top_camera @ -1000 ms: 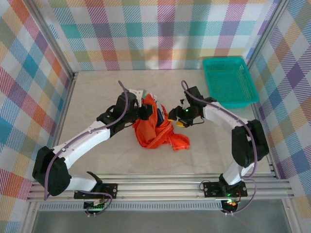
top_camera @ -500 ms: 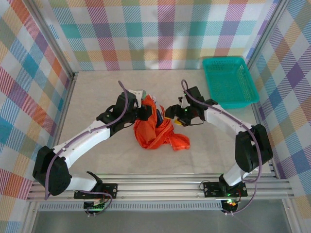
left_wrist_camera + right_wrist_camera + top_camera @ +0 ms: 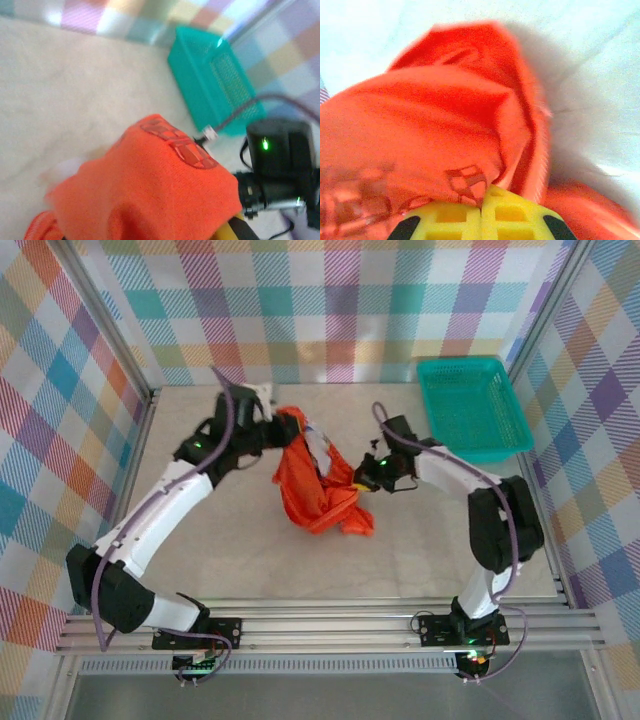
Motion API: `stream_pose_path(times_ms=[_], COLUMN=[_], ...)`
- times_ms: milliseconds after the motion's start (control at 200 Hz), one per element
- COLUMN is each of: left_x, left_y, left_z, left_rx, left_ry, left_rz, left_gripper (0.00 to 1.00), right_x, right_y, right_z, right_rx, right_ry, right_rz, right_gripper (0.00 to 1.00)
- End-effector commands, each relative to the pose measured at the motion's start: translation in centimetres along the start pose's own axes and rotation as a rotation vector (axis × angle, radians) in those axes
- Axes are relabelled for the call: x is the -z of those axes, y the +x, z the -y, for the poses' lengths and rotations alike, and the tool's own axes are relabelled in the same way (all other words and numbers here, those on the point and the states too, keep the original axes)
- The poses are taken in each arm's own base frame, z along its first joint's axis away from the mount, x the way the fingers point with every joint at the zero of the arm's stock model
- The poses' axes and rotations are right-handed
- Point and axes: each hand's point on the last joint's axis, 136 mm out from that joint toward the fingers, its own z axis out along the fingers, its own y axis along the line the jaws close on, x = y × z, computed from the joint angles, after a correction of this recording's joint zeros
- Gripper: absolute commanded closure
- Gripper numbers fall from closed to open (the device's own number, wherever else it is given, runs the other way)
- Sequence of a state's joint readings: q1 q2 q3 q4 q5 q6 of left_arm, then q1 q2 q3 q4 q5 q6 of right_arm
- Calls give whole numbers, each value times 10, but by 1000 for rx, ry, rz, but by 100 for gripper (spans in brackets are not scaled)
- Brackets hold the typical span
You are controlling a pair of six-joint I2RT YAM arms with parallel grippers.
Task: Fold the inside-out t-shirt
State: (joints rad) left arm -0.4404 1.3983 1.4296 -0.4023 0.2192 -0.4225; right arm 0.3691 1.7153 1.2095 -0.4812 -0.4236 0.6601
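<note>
My right gripper will next pull the fold away from my left gripper, over the bare tabletop toward the teal basket, and let it go, because the shirt hangs bunched.
The inside-out t-shirt (image 3: 318, 488), bright orange-red, hangs bunched between my two grippers over the middle of the table, its lower end resting on the surface. My left gripper (image 3: 283, 426) is shut on its upper end, and cloth (image 3: 145, 190) drapes over the jaws in the left wrist view. My right gripper (image 3: 361, 481) is shut on a fold at the shirt's right side. In the right wrist view the yellow fingertips (image 3: 455, 215) meet with orange cloth (image 3: 445, 115) pinched between them. A faint print shows through the fabric (image 3: 182, 147).
A teal basket (image 3: 470, 405) stands at the back right of the table (image 3: 200, 540); in the left wrist view the teal basket (image 3: 210, 85) sits beyond the right arm's wrist (image 3: 280, 160). Plaid walls enclose three sides. A metal rail runs along the near edge.
My left arm has swung back and to the left, lifting the shirt's top end. My right gripper has closed on the shirt's right fold. The cloth now stretches between them.
</note>
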Motion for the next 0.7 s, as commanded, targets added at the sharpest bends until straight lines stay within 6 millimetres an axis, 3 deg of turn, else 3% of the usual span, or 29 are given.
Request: stream_pose_path(times_ms=[0, 75, 150, 230, 340, 435, 535, 695], left_x=[40, 47, 41, 22, -7, -23, -25, -10], left_y=[-66, -85, -84, -66, -22, 14, 32, 22], left_z=[12, 11, 11, 4, -17, -34, -45, -27], left_rx=[98, 146, 189, 261, 357, 382, 348, 307], left_ry=[56, 68, 101, 152, 199, 186, 131, 172], left_rz=[131, 170, 173, 143, 64, -22, -81, -87], left_gripper=[100, 100, 100, 100, 100, 100, 100, 100], right_x=[60, 76, 70, 52, 26, 24, 41, 90], right_y=[-13, -8, 8, 30, 57, 61, 51, 33], right_z=[12, 12, 13, 23, 50, 66, 51, 6], right_rx=[47, 73, 66, 48, 2, -10, 32, 107], right_ry=[34, 56, 28, 32, 65, 119, 112, 59], right_rz=[102, 114, 79, 32, -32, -31, 11, 110], right_gripper=[100, 100, 100, 100, 100, 100, 100, 100])
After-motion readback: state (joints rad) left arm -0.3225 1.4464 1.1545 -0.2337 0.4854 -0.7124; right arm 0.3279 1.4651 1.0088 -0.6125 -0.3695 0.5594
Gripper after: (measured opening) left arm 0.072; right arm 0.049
